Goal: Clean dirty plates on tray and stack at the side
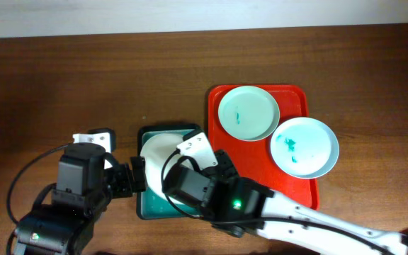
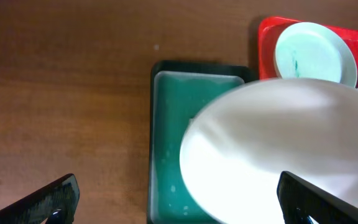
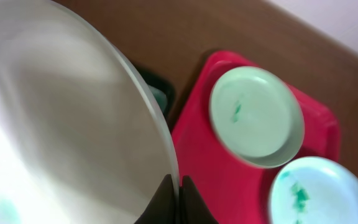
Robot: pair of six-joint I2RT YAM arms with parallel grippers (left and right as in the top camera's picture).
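The robot's right gripper needs to carry the plate to the right in the overhead view, past the red tray (image 1: 296, 98), and down onto the tabletop beyond, because that spot is empty.
My right gripper (image 3: 178, 198) is shut on the rim of a white plate (image 3: 61, 124) and holds it tilted over the dark green tray (image 1: 149, 205). The same plate shows in the overhead view (image 1: 163, 152) and fills the lower right of the left wrist view (image 2: 272, 149). My left gripper (image 2: 179, 208) is open, its fingers on either side of the green tray's left edge and the plate's near edge. Two plates with teal smears, one at the back (image 1: 248, 112) and one to the right (image 1: 304, 146), lie on the red tray (image 1: 296, 98).
The dark green tray (image 2: 166, 130) has a wet teal floor and sits just left of the red tray (image 2: 267, 37). Brown wooden tabletop (image 1: 83, 78) spreads to the left and behind. Both arms crowd the front edge of the table.
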